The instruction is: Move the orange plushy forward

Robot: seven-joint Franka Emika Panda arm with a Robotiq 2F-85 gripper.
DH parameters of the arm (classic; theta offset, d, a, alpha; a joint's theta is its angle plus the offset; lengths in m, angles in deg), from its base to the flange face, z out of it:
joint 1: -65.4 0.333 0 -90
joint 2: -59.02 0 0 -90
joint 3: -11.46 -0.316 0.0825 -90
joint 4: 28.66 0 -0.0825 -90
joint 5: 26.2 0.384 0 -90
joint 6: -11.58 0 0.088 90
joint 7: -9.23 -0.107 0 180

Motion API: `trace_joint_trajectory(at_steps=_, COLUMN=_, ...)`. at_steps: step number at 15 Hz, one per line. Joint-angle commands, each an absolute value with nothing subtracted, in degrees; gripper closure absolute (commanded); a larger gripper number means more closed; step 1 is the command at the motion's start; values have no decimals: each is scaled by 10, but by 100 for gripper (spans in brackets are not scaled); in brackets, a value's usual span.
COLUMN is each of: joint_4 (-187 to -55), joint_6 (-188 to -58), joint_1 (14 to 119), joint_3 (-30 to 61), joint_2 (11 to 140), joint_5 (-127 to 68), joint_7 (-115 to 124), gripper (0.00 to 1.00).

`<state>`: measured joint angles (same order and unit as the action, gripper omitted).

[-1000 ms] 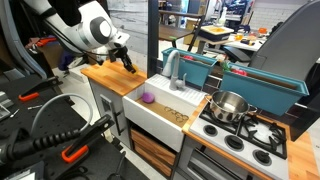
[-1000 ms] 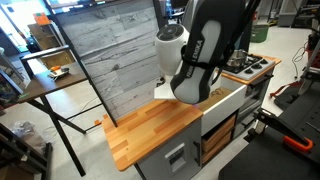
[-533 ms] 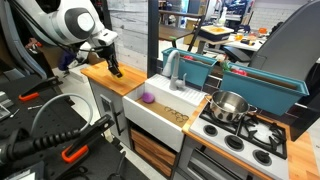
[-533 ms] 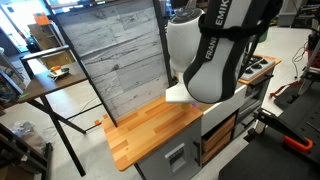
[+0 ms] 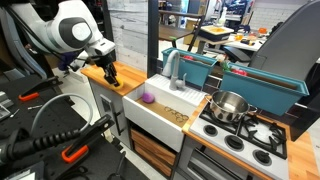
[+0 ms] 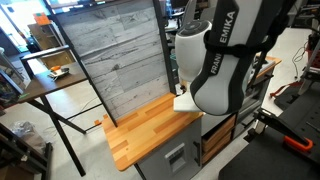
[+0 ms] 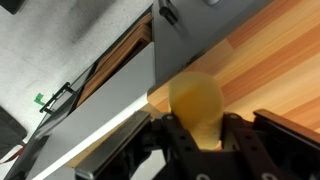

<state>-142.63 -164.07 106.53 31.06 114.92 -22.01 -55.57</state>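
Note:
My gripper moves outward from the counter's near edge next and releases the orange plushy (image 7: 197, 103). The bare wood lies outward of that edge toward the plank wall.
The orange plushy (image 7: 197, 103) is a roundish yellow-orange soft toy. In the wrist view it sits between my gripper's (image 7: 203, 128) two black fingers, which are shut on it, over the wooden counter (image 7: 270, 60) near its edge. In an exterior view my gripper (image 5: 110, 74) hangs low over the wooden counter (image 5: 121, 76) to the left of the sink; the plushy shows there under the fingers. In the other exterior view the arm's body (image 6: 225, 60) hides the gripper and the plushy.
A white sink (image 5: 160, 105) holds a small purple object (image 5: 147, 98), with a grey faucet (image 5: 175, 68) behind it. A steel pot (image 5: 228, 105) stands on the stove (image 5: 250, 135). A teal bin (image 5: 200, 65) sits at the back. A grey plank wall (image 6: 115, 60) backs the counter.
The arm has swung left and toward the front, and the gripper now sits over the wooden counter near its front edge. In the other exterior view the arm fills more of the frame.

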Motion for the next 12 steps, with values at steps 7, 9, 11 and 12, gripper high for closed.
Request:
trace_joint_trajectory(at_steps=7, joint_4=-1350, joint_6=-1632, joint_1=1093, joint_3=332, joint_2=1227, joint_5=-177, joint_7=-575, gripper=94)
trace_joint_trajectory(at_steps=9, joint_4=-1334, joint_6=-1630, joint_1=1093, joint_3=337, joint_2=1231, joint_5=-176, joint_7=-580, gripper=94)
trace_joint_trajectory(at_steps=11, joint_4=-1315, joint_6=-1627, joint_1=1091, joint_3=341, joint_2=1239, joint_5=-178, joint_7=-583, gripper=94)
trace_joint_trajectory(at_steps=12, joint_4=-1307, joint_6=-1627, joint_1=1092, joint_3=344, joint_2=1245, joint_5=-179, joint_7=-584, gripper=94)
